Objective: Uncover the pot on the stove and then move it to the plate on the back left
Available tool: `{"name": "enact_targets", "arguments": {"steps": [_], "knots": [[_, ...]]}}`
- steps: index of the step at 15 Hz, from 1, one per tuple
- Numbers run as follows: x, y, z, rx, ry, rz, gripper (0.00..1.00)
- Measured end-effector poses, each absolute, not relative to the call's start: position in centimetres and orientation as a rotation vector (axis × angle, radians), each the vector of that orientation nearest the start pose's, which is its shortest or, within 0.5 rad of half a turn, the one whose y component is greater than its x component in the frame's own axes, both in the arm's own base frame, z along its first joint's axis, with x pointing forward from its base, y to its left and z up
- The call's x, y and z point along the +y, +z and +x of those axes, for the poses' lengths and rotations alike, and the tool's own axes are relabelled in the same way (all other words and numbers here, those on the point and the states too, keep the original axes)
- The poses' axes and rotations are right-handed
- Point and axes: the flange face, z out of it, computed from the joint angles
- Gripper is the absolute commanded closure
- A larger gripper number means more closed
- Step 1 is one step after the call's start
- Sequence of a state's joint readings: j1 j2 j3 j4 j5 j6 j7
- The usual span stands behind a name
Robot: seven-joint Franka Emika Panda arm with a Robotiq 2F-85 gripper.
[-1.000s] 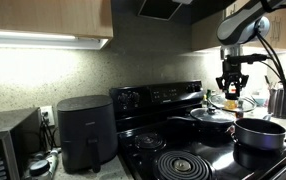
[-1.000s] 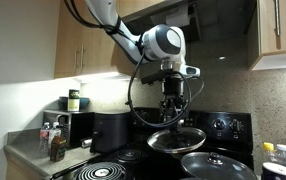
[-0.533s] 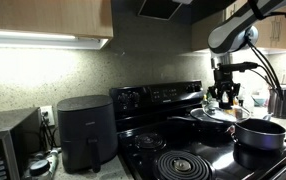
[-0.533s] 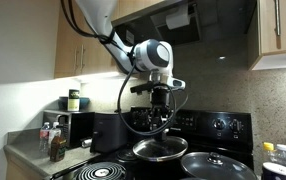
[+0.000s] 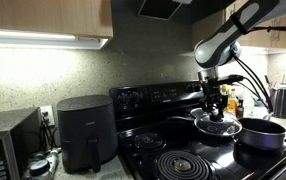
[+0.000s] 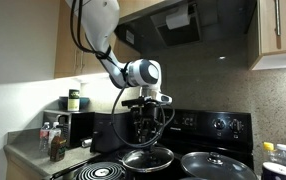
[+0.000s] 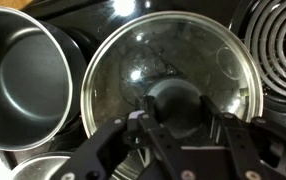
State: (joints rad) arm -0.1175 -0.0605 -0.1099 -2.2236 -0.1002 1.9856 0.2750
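My gripper brings the still hanging glass lid down onto the stove top beside the dark pot [image 5: 260, 133] next, to release the black knob.
My gripper [image 5: 215, 104] is shut on the black knob [image 7: 178, 104] of a round glass lid [image 5: 216, 126] and holds it low over the stove [image 5: 163, 100]. Both exterior views show it, the second with the lid [image 6: 148, 158] under the gripper [image 6: 146, 136]. The lid hangs above the stove top, not touching it. The dark pot [image 5: 260, 133] stands uncovered beside the lid. In the wrist view its empty inside [image 7: 18, 65] is left of the lid [image 7: 173, 60]. The small burner plate [image 5: 148, 140] lies further back on the stove, apart from the lid.
A large spiral coil burner [image 5: 183, 165] is at the stove's front and also shows in the wrist view [image 7: 278, 50]. A black air fryer [image 5: 86, 133] stands on the counter beside the stove. A kettle [image 5: 280, 100] and bottles stand behind the pot.
My gripper has carried the lid down and sideways away from the pot, from well above the stove to just over its top. The pot has not moved.
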Motion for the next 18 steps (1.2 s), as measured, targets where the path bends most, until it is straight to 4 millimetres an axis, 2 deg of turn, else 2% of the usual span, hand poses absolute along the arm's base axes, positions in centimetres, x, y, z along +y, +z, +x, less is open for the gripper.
{"name": "enact_targets", "arguments": {"steps": [1,2,6,8,12,14,15,18], "knots": [[-11.8,38.6,48.2,0.722,0.284,-3.133,0.52],[-11.9,38.6,48.2,0.723,0.284,-3.133,0.77],[-11.8,37.7,48.3,0.725,0.310,-3.126,0.77],[-11.7,35.6,48.6,0.719,0.357,-3.111,0.77],[-11.8,29.9,49.6,0.669,0.429,-3.086,0.77],[-12.0,27.9,50.1,0.651,0.457,-3.086,0.77],[-12.2,27.3,50.4,0.643,0.469,-3.086,0.77],[-12.8,27.5,51.2,0.628,0.452,-3.087,0.77]]}}
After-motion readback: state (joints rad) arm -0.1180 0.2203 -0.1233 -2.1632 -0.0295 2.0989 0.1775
